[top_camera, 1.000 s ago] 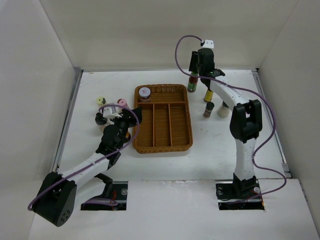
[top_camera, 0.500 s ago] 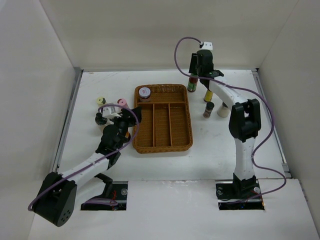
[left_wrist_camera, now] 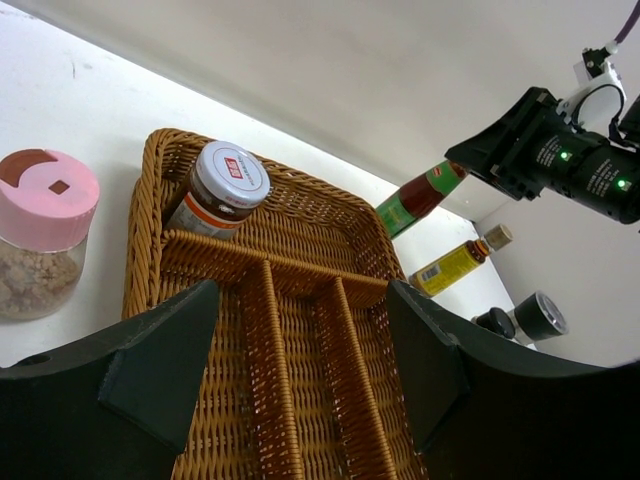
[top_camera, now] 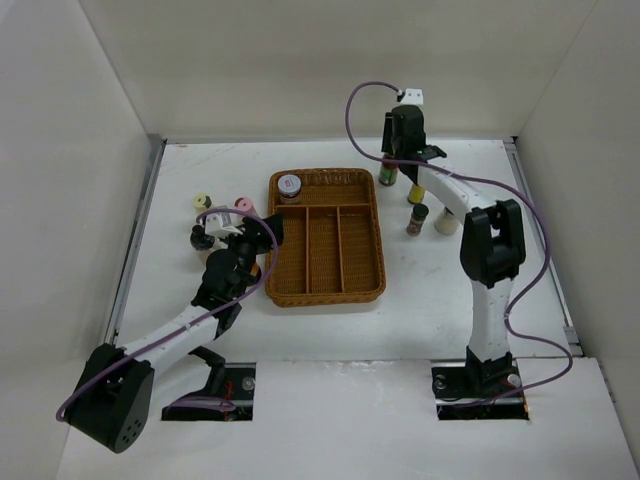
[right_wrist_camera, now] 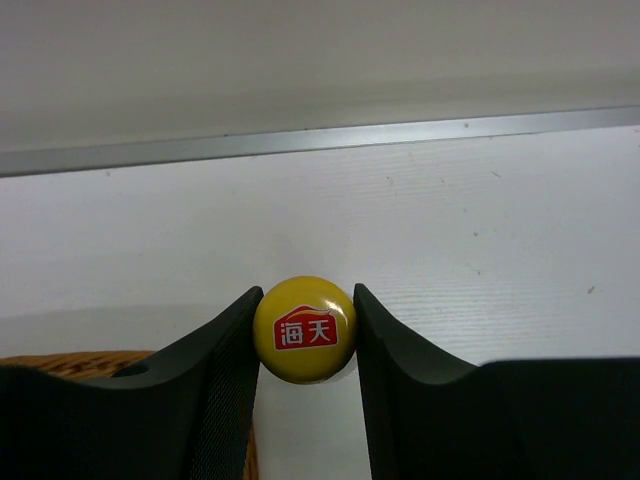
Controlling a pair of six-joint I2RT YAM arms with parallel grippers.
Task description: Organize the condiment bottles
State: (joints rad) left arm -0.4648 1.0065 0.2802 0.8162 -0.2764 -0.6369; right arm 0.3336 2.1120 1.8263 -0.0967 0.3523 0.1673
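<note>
My right gripper carries the green and red bottle (top_camera: 387,174) up over the tray's rim next, then down into the tray's far section, since it has room beside the brown jar.
My right gripper (right_wrist_camera: 305,335) is shut on the yellow cap (right_wrist_camera: 305,330) of a green and red bottle (top_camera: 387,174), which stands just past the far right corner of the wicker tray (top_camera: 325,296). The left wrist view shows that bottle (left_wrist_camera: 420,197) under the right gripper (left_wrist_camera: 540,150). My left gripper (left_wrist_camera: 300,305) is open over the tray's near left part, holding nothing. A brown jar with a white and red lid (left_wrist_camera: 220,185) stands in the tray's far left compartment. A pink-capped jar (left_wrist_camera: 45,225) stands left of the tray.
A yellow bottle (top_camera: 418,190), a dark grey-capped jar (top_camera: 417,218) and a black-capped jar (top_camera: 447,222) stand right of the tray. A pale yellow-capped bottle (top_camera: 202,200) and a black-capped one (top_camera: 200,236) stand at the left. White walls enclose the table.
The right gripper's jaws have closed onto the yellow cap of the green and red bottle. The left arm has not moved.
</note>
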